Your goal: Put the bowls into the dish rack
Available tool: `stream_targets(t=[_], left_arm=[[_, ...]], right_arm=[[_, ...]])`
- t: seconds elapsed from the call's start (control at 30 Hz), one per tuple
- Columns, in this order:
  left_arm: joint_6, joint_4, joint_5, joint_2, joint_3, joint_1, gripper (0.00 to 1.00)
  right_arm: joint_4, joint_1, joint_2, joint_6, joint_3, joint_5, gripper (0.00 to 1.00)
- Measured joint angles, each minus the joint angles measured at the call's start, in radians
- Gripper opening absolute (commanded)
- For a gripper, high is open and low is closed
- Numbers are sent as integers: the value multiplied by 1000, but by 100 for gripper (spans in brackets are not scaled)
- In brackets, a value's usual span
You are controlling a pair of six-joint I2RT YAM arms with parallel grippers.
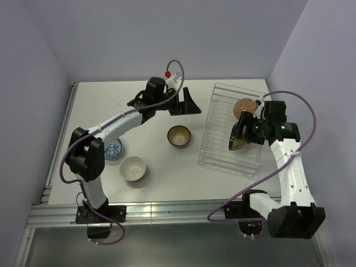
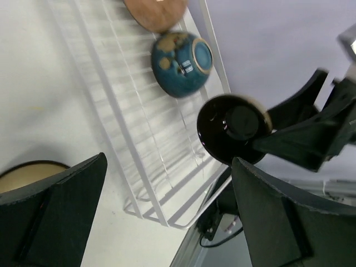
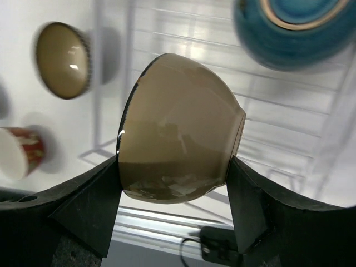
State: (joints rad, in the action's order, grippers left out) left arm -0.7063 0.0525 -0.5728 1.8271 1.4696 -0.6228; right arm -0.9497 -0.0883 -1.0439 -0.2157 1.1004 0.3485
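Note:
Next, my right gripper turns and lowers its bowl onto the bare wires beside the dark blue bowl to release it, because the rack's near part is empty.
The white wire dish rack lies at the right of the table. In it are a brown bowl and a dark blue bowl. My right gripper hangs over the rack, shut on a bowl tipped on its side. That bowl looks black inside and glossy tan in the right wrist view. My left gripper is open and empty at the back middle of the table, left of the rack. On the table stand a tan-inside bowl, a cream-white bowl and a blue-patterned bowl, the last partly hidden by the left arm.
The left arm reaches across the left half of the table. Walls close off the back and both sides. A metal rail runs along the near edge.

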Motion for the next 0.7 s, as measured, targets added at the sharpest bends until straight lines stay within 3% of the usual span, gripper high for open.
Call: stream_targets(t=[0.37, 0.7], left_arm=[[76, 205, 115, -52, 66, 193, 99], [112, 282, 191, -93, 68, 230, 100]], right_arm=[[-53, 121, -76, 96, 4, -303, 0], [-53, 261, -170, 158, -5, -529, 0]])
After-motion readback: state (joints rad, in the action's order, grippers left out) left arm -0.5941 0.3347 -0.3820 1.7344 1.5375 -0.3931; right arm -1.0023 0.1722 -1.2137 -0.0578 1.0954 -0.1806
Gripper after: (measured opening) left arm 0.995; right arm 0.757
